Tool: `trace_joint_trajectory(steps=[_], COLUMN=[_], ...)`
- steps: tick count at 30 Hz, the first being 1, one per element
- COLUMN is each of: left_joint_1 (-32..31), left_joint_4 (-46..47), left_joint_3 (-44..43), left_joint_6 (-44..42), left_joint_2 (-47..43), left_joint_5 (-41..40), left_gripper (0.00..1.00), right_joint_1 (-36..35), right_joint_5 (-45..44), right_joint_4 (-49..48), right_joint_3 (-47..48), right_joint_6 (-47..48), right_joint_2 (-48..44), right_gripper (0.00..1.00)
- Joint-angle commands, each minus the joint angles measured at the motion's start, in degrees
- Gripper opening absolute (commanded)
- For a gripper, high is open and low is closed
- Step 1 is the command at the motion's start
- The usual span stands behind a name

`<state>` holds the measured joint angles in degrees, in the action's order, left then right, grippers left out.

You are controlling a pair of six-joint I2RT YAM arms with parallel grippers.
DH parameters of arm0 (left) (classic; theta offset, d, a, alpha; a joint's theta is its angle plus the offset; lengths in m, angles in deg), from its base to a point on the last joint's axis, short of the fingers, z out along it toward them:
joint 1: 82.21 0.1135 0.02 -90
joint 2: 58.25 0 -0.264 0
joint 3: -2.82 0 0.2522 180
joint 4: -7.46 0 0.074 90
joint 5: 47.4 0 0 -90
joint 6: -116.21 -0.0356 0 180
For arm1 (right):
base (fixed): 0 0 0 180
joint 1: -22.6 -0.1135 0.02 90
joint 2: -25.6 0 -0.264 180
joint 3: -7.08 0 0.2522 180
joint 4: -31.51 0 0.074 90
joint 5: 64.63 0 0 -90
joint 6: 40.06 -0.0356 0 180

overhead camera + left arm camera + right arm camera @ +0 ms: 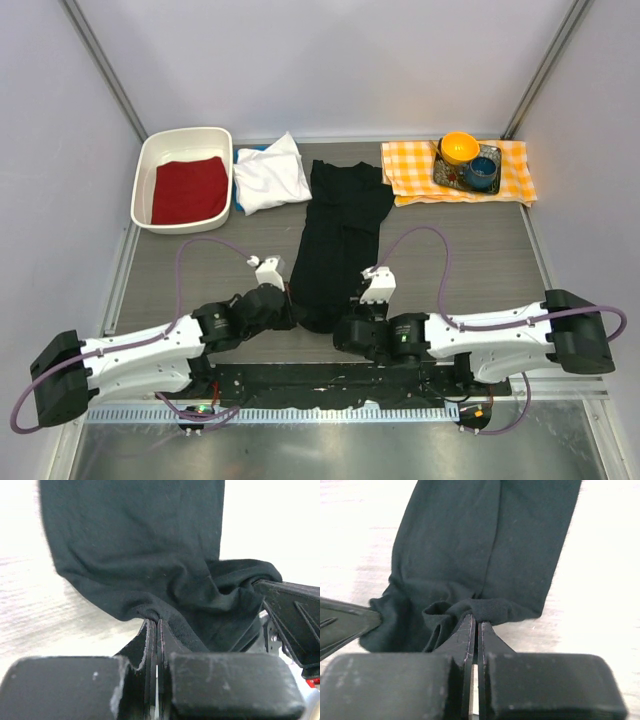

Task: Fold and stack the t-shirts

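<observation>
The black t-shirt's middle [366,236] is outward of my right gripper, and the t-shirt lies long. So I will carry the pinched end of the t-shirt outward over the cloth and let go of it.
The black t-shirt [340,235] lies folded into a long narrow strip down the middle of the table, and its near end is bunched between my two arms. My left gripper [289,308] [158,622] is shut on the near left corner of that end, with black cloth [150,555] pinched at the fingertips. From the other side, my right gripper [344,328] [476,617] is shut on the near right corner of the same shirt [485,545]. A folded white t-shirt [269,175] rests at the back, left of the black one. A sliver of blue cloth [250,150] peeks out at its far edge.
A white bin [150,165] holding a red cloth [188,189] stands at the back left. At the back right an orange-and-white checked cloth [410,170] carries a small tray [490,152] with an orange bowl [459,147] and a blue cup [481,172].
</observation>
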<state>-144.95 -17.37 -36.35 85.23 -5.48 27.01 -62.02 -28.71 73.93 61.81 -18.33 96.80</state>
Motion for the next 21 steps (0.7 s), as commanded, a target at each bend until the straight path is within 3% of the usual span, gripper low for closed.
trace_joint_trajectory(steps=[1,10,17,21], left_joint_1=[4.1,13.0,16.2,18.3], left_joint_4=[4.3,7.3,10.8,12.4], left_joint_3=[-2.2,-3.9,-6.1,-8.1], left_joint_6=[-3.6,-6.4,-7.2,-8.1], left_joint_2=[-0.2,2.2,7.8,9.8], left_joint_5=[-1.9,0.8,3.0,4.3], left_gripper=[0.00,0.00,0.00,0.00], right_joint_1=[5.6,16.8,24.6,29.2], right_joint_5=[0.5,15.7,30.8,33.2], right_joint_4=[-11.9,-32.9,-46.7,-45.1], right_joint_3=[-2.6,-7.0,-12.1,-12.7], right_joint_6=[11.4,23.9,24.7,26.0], right_joint_2=[-2.6,-1.8,1.8,-0.5], right_gripper=[0.01,0.01,0.01,0.01])
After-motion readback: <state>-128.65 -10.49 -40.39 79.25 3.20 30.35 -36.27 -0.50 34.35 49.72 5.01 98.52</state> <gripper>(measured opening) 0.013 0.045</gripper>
